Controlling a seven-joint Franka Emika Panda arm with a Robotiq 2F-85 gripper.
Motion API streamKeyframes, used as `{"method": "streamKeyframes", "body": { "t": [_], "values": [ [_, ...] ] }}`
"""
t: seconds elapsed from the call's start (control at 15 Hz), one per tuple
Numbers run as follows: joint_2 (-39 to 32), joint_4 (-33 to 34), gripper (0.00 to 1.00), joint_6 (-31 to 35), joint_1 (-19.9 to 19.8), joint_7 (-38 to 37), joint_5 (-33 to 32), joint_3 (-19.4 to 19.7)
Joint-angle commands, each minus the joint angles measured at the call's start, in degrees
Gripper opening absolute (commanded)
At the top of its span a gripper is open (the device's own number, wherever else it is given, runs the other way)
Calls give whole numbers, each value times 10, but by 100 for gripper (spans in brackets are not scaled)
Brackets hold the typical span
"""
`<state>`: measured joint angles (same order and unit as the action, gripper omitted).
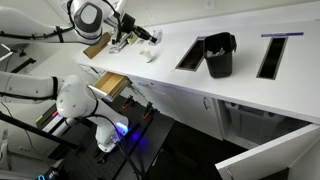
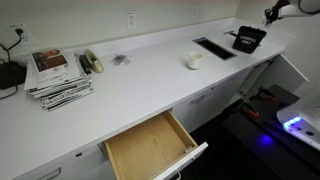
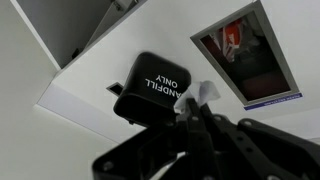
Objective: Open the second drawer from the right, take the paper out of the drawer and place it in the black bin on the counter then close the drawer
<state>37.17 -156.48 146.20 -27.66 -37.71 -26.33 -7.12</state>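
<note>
The paper needs to go sideways and down next, and my gripper needs to let go of it over the bin's opening [image 1: 219,43] [image 3: 146,106], because that is below my gripper, to its left in the wrist view.
My gripper [image 3: 192,118] is shut on a crumpled white paper [image 3: 196,97] and holds it in the air above the white counter [image 2: 150,80]. In the wrist view the black bin [image 3: 150,90], marked "LANDFILL ONLY", lies just beyond the paper. The bin stands on the counter in both exterior views [image 1: 218,55] [image 2: 248,38]. My gripper [image 1: 138,37] [image 2: 272,13] hovers high, off to the side of the bin. The wooden drawer [image 2: 150,147] [image 1: 110,86] stands pulled open, and what shows of its inside is bare.
Rectangular cutouts in the counter [image 1: 190,55] [image 1: 272,55] [image 2: 213,47] flank the bin; one shows trash inside [image 3: 245,55]. A small white object [image 2: 193,60] sits mid-counter. A stack of magazines [image 2: 58,75] lies at the far end. A lower cabinet door [image 1: 265,160] hangs open.
</note>
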Motion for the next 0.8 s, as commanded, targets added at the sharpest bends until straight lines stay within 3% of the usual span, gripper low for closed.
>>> {"method": "streamKeyframes", "body": {
  "t": [0.0, 0.4, 0.73],
  "values": [
    [0, 1, 1, -2, 0, 2, 2, -1],
    [-120, 125, 1, -16, -57, 10, -26, 27],
    [-254, 236, 1, -9, -37, 53, -26, 81]
  ]
}}
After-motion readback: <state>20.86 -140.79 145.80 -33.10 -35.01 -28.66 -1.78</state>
